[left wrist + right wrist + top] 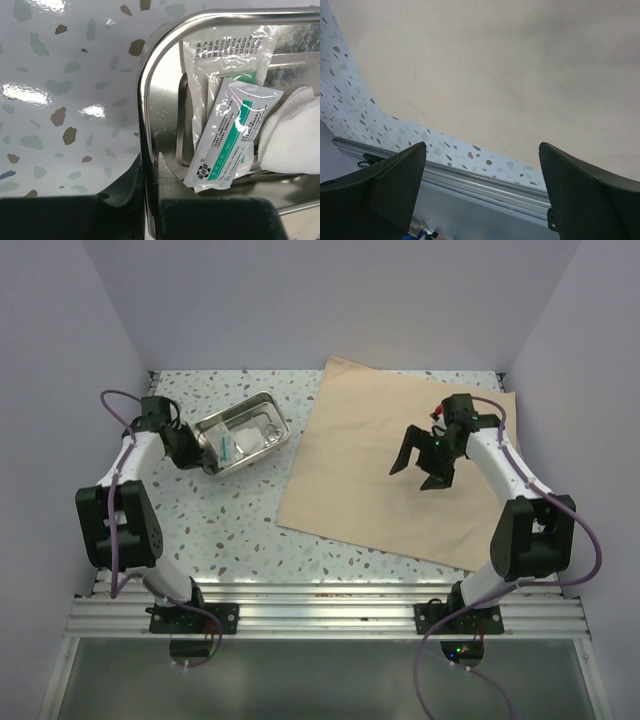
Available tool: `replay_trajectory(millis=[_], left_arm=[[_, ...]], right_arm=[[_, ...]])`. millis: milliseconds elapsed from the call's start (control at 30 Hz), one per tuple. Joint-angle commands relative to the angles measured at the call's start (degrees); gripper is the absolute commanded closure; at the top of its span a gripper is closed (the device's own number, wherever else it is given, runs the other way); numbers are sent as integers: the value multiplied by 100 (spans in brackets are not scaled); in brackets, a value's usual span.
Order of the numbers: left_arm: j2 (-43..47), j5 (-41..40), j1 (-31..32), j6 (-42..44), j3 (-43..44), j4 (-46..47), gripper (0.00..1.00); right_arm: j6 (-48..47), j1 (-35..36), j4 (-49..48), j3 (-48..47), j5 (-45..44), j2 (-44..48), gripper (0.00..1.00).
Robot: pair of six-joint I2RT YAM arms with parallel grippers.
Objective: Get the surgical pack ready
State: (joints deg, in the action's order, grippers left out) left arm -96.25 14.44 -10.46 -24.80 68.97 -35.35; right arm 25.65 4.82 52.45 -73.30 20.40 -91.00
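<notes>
The tray (232, 408) moves sideways and down onto the wrap sheet's middle (376, 471) next, to my left gripper's right in the top view, and my left gripper releases it.
The tan wrap sheet (360, 455) lies flat on the right half of the table, and it fills the upper part of the right wrist view (510, 65). The shiny metal tray (232, 408) is held up left of it, above the speckled tabletop. My left gripper (205, 455) is shut on the tray's near-left rim (145, 75), one finger inside the wall and one outside (148, 160). Inside the tray lie sealed sachets (230, 135) and white gauze (292, 132). My right gripper (415, 472) hovers open above the sheet with nothing between its fingers (482, 150).
Purple walls close the table in on three sides. An aluminium rail (330, 605) runs along the near edge, also seen below the sheet's front edge in the right wrist view (470, 180). Speckled tabletop (220, 520) separates the tray from the rail.
</notes>
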Motion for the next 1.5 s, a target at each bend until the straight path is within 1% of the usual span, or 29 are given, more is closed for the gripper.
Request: replay_trajectory(millis=[0,133,167,233,267,300,333,367,433,567,633,667,700,767,833,933,1100,1133,1200,1233,1300,1333,1367,1400,1467], left_arm=[[537,622,324,-332,99,134,100],[599,763,939,-1086,2,494,100],[572,728,1280,-1210,20,581,100],[397,710,1581,-1448,169,757,100],[309,675,1878,-1693,248,784,100],[221,579,2020,-1800,457,793,100],[46,500,2161,-1992,573,784,100],[-42,429,2440,-2098,678,784,100],[-305,279,2688,-2457,951,846,100],[-868,270,3373,-2933,1302,1109,100],[-1306,349,3594,-3057,1645,1118,100],[-1457,367,3804,-3066,1777,1057,100],[-1598,323,3910,-3075,2056,1022,100],[-2002,314,4182,-3075,2321,900,100],[-2335,332,4315,-3101,2647,820,100],[-2574,332,4543,-3189,2780,819,100],[-2759,428,4614,-3093,2666,934,100],[-2759,463,4623,-3084,2639,942,94],[-2768,551,4623,-3058,2534,1109,87],[-2785,560,4623,-3023,2525,1110,80],[-2820,639,4623,-2979,2525,1127,74],[-2821,639,4614,-2909,2525,1084,64],[-2812,639,4623,-2882,2525,1048,58],[-2742,605,4614,-2760,2516,1013,48],[-2593,560,4605,-2662,2455,978,44]], right_arm=[[-148,-7,257,-386,-263,-5,1],[141,-130,363,-571,-546,-102,1],[238,-209,328,-615,-529,-119,1],[493,-446,266,-729,-546,-251,1],[528,-464,240,-791,-529,-321,1],[564,-691,231,-931,-511,-391,1],[564,-745,248,-1019,-563,-505,1],[564,-807,292,-1107,-659,-550,1],[555,-990,266,-1257,-678,-620,1],[555,-1264,214,-1301,-617,-603,1],[547,-1352,187,-1222,-599,-568,1],[538,-1378,152,-1187,-590,-533,1],[529,-1405,135,-1100,-564,-515,1],[529,-1431,56,-994,-538,-454,1],[529,-1440,11,-845,-520,-401,1],[494,-1449,-6,-739,-511,-401,1],[441,-1484,-42,-703,-537,-436,1],[432,-1493,-15,-730,-520,-445,1],[423,-1510,-6,-817,-485,-497,1],[432,-1510,-6,-844,-467,-532,1],[450,-1510,2,-923,-415,-568,1],[450,-1510,20,-941,-414,-611,1],[450,-1510,29,-984,-440,-620,1],[441,-1519,46,-1002,-449,-638,1],[450,-1519,55,-1028,-476,-673,1]])
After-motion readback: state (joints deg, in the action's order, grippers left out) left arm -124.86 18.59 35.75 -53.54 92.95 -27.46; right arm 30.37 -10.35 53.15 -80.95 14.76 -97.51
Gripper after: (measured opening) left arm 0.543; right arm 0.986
